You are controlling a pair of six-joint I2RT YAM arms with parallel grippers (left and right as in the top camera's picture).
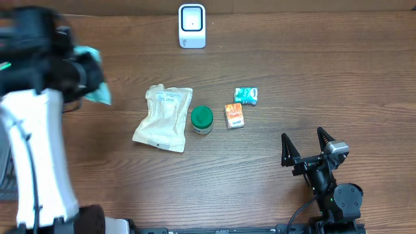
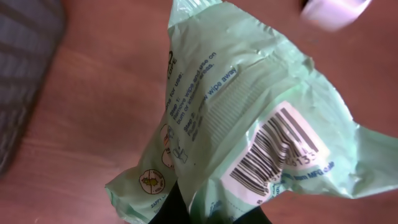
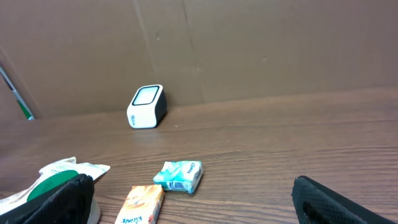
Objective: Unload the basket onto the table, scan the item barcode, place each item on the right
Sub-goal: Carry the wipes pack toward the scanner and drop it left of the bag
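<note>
My left gripper moves back and down onto bare wood [image 1: 109, 134] close beside the cream pouch next, since that wood is between the grey object and the pouch.
My left gripper [image 1: 79, 73] is raised over the table's far left and is shut on a pale green wipes packet [image 1: 93, 83]. In the left wrist view the dark fingers pinch the packet's [image 2: 249, 118] lower edge at the gripper [image 2: 211, 213]. Its black barcode [image 2: 273, 152] on a white patch faces the camera. The white scanner [image 1: 192, 26] stands at the back centre. It shows as a blurred white shape [image 2: 333, 9] just past the packet's top. My right gripper [image 1: 302, 135] rests at the front right, open with nothing between its fingers [image 3: 336, 202].
Mid-table lie a cream pouch [image 1: 164, 117], a green-lidded jar [image 1: 202, 119], an orange tissue pack [image 1: 234, 116] and a teal tissue pack [image 1: 246, 95]. The right wrist view shows the scanner [image 3: 147, 106] against a brown cardboard wall [image 3: 261, 50]. A grey object [image 2: 25, 68] lies at the far left.
</note>
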